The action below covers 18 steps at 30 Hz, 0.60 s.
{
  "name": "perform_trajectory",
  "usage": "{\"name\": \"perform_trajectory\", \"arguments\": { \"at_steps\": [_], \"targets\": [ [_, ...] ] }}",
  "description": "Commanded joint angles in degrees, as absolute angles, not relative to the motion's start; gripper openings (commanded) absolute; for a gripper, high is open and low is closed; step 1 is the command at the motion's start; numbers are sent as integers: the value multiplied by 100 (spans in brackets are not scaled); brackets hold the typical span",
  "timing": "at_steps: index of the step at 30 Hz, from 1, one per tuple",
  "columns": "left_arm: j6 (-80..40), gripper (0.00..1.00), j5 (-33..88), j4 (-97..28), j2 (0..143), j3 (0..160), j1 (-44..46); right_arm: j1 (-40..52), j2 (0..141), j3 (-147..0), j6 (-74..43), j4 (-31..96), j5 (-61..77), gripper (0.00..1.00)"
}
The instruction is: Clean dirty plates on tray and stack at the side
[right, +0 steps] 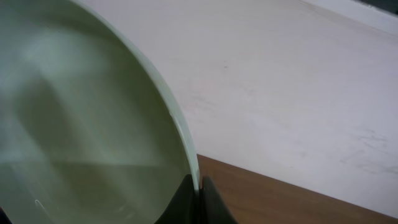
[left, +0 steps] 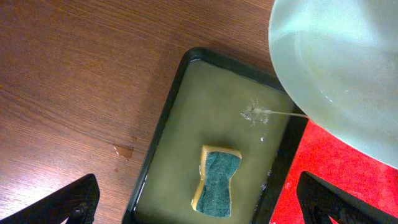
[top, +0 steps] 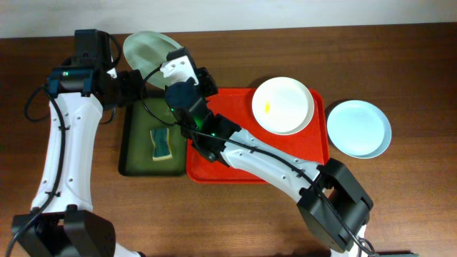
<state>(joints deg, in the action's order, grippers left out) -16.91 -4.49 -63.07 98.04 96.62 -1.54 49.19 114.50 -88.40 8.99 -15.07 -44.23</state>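
My right gripper carries the tilted mint plate across next, then levels it and lowers it onto the light blue plate (top: pixel 359 128) that lies alone beyond the red tray.
My right gripper (top: pixel 171 58) is shut on the rim of the pale mint green plate (top: pixel 146 48), holding it tilted above the far end of the dark green tray. In the right wrist view the two fingers (right: pixel 214 205) pinch the plate's edge (right: pixel 186 143). In the left wrist view a thin stream of water runs off the mint plate (left: pixel 342 68). My left gripper (top: pixel 132 82) hovers open and empty beside the plate. A white plate (top: pixel 283 105) with a yellow smear lies on the red tray (top: pixel 235 168). A light blue plate (top: pixel 359 128) rests on the table to the right of that tray.
The dark green black-rimmed tray (left: pixel 224 118) holds shallow water and a yellow-and-green sponge (left: pixel 216 182), directly below my left gripper (left: pixel 198 186). It lies against the red tray's left side (left: pixel 323 168). Bare brown wood (left: pixel 74 81) stretches left of the green tray.
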Motion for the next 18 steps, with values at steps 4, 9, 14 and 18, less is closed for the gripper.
{"name": "perform_trajectory", "arguments": {
  "at_steps": [4, 9, 14, 18],
  "targets": [
    [-1664, 99, -449, -6309, 9817, 9668, -167, 4936, 11351, -8969, 604, -1240, -4591, 4],
    [-1664, 99, -447, -6309, 9817, 9668, -167, 4705, 11358, -8967, -897, -427, -4565, 4],
    [-1664, 99, -447, -6309, 9817, 9668, -167, 4250, 11358, -8967, -2434, 792, -2200, 4],
    [-1664, 99, -447, -6309, 9817, 9668, -167, 3610, 11115, -8969, -2547, 1457, 40, 4]
  ]
}}
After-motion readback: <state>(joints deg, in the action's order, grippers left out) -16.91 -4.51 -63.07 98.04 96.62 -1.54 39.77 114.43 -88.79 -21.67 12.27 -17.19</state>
